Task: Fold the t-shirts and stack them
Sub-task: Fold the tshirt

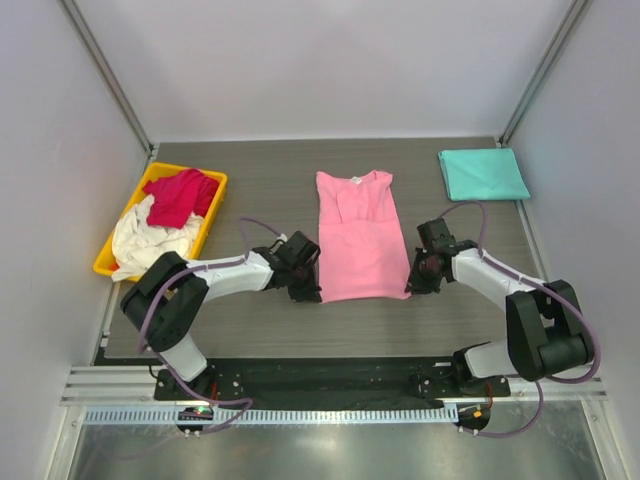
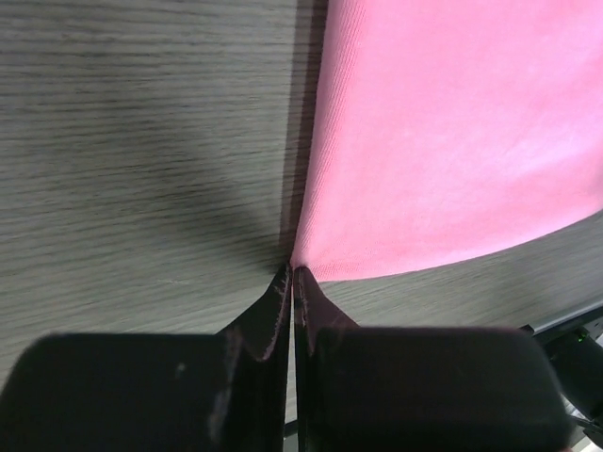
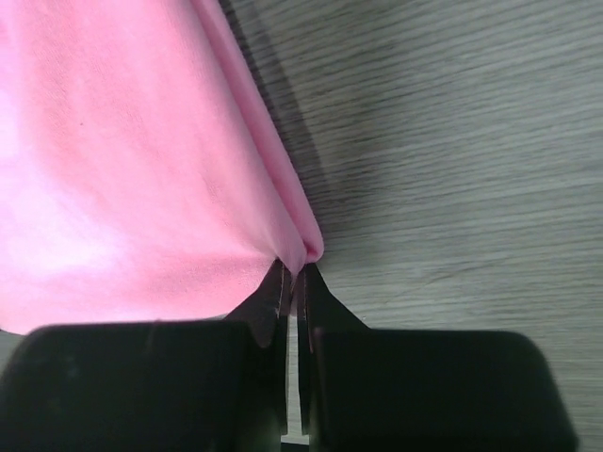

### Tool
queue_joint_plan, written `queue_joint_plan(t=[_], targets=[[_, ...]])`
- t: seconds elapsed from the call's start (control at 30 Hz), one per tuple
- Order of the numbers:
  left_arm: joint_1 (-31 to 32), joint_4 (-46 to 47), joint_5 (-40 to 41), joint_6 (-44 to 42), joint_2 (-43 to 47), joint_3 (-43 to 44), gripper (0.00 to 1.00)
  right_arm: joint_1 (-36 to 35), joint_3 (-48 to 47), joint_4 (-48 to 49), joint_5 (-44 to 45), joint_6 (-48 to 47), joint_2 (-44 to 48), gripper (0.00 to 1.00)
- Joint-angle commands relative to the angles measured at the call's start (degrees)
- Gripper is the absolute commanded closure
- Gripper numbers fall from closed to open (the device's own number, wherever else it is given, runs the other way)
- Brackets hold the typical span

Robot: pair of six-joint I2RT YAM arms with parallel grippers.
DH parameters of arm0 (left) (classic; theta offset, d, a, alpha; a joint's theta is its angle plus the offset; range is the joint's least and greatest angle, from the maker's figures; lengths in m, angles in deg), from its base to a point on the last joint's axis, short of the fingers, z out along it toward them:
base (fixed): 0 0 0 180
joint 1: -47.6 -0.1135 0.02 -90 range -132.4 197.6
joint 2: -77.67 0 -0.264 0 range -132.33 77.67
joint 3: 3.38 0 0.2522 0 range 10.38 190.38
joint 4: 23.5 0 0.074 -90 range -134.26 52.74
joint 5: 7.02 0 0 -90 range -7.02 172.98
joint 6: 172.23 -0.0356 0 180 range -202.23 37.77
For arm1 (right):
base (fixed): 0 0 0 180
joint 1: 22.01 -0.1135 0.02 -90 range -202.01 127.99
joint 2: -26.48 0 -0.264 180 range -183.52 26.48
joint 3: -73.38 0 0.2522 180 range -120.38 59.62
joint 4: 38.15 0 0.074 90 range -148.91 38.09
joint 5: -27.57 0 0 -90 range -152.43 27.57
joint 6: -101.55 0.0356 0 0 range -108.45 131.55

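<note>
The pink t-shirt has both sides folded in, so my right gripper will next rise, carry its corner of the t-shirt outward and release it on that t-shirt's teal-side shoulder (image 1: 382, 181), which lies outward of the gripper.
A light pink t-shirt (image 1: 358, 235) lies flat in the table's middle, sides folded in, collar to the back. My left gripper (image 1: 308, 288) is shut on its near left corner (image 2: 300, 259). My right gripper (image 1: 412, 283) is shut on its near right corner (image 3: 306, 250), where the cloth is doubled. A teal t-shirt (image 1: 483, 173) lies folded at the back right. A crimson red t-shirt (image 1: 180, 196) and a cream white t-shirt (image 1: 145, 242) lie crumpled in the bin.
A yellow plastic bin (image 1: 213, 215) stands at the left edge of the table. Bare grey wood shows on both sides of the pink shirt (image 2: 141, 141) (image 3: 452, 141). The arm bases and a metal rail are at the near edge.
</note>
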Motion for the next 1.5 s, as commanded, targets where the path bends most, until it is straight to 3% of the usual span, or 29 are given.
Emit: queue_joint_plan(t=[0.0, 0.2, 0.5, 0.53, 0.57, 0.63, 0.97, 1.27, 1.4, 1.47], targets=[[-0.10, -4.34, 2.00, -1.79, 1.87, 0.10, 1.00, 0.15, 0.64, -2.18, 3.89, 0.89, 2.96, 0.99], [1.65, -9.61, 4.73, -1.35, 8.11, -0.43, 1.00, 0.24, 1.07, -6.76, 4.97, 3.09, 10.96, 0.99], [7.80, -10.50, 6.75, 1.81, 14.01, -0.60, 1.00, -0.73, 1.96, -10.19, 4.26, 6.17, 19.15, 0.99], [8.15, -9.63, 6.31, 2.07, 13.92, -1.04, 0.85, -0.64, 1.96, -10.10, 3.74, 6.26, 19.06, 0.99], [8.16, -8.40, 5.79, 2.42, 12.88, -1.56, 0.76, -0.81, 2.13, -9.93, 3.47, 6.08, 18.28, 0.99], [8.16, -4.53, 3.33, 3.56, 11.64, -2.53, 0.66, -1.17, 2.83, -9.58, 2.95, 6.52, 17.92, 0.99], [6.76, 1.90, 3.76, 4.71, 3.03, -2.19, 0.59, -1.87, 4.68, -8.26, 2.86, 6.69, 20.03, 0.99], [6.31, -1.08, 4.90, 3.83, 0.21, -1.04, 0.71, -2.05, 5.65, -7.90, 2.86, 6.87, 20.55, 0.99], [6.31, -3.20, 5.08, 2.95, 1.17, 0.01, 1.00, -2.05, 5.12, -7.99, 3.12, 6.96, 20.29, 0.99], [6.40, -4.69, 5.08, 2.86, 3.18, 0.45, 1.00, -2.05, 4.51, -9.57, 3.73, 7.31, 21.08, 0.99]])
